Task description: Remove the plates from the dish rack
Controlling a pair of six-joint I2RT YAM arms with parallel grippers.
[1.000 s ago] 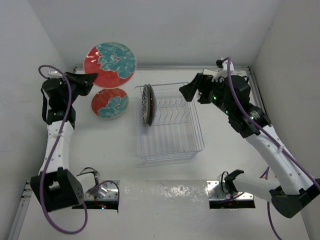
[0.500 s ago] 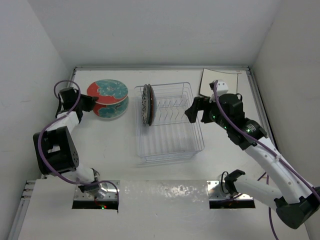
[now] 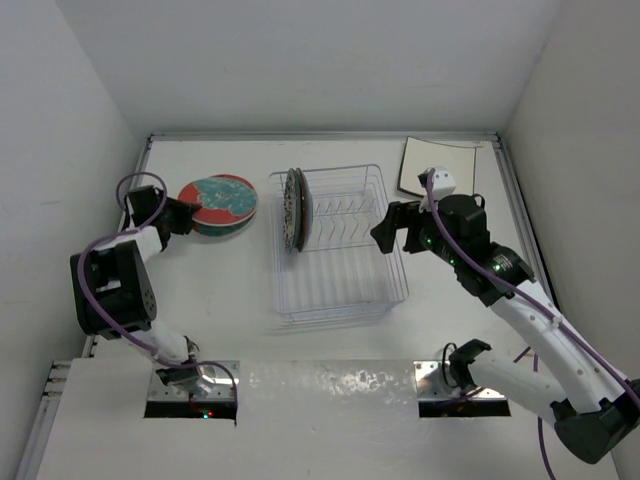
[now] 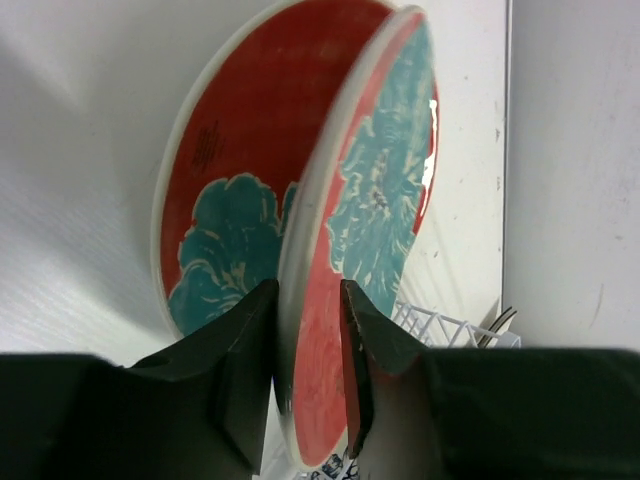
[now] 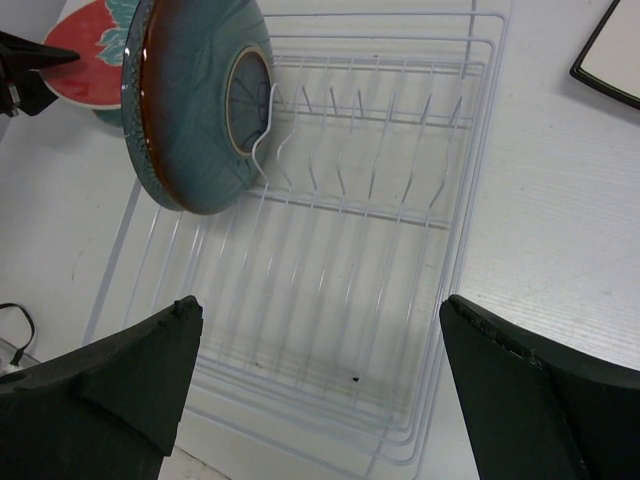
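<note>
My right gripper is open and will next move across the rack (image 3: 345, 290) onto the dark teal plate's upper rim (image 3: 302, 207). The plate's upper rim stands clear to the gripper's left in the top view.
A red-and-teal plate (image 3: 226, 193) lies on a second patterned plate (image 3: 214, 226) at the left of the table. My left gripper (image 3: 183, 214) is at its left edge. In the left wrist view the jaws (image 4: 308, 380) stand slightly apart, open around the rim of that plate (image 4: 385, 180), with the other plate (image 4: 240, 150) beside it. The dish rack (image 3: 345, 290) stands in the middle. A dark teal plate (image 5: 190, 110) stands upright in its left end, a floral one (image 3: 290, 212) against it. My right gripper (image 3: 386, 226) hangs wide open and empty (image 5: 320, 305) over the rack (image 5: 470, 230).
A square white plate with a dark rim (image 3: 435, 168) lies flat at the back right, also seen in the right wrist view (image 5: 612, 55). White walls close in on three sides. A thin cable (image 5: 15, 325) lies left of the rack.
My left arm has brought the red-and-teal plate down onto another of the same size and its jaws have parted a little. My right arm came down a little at the right side of the rack.
</note>
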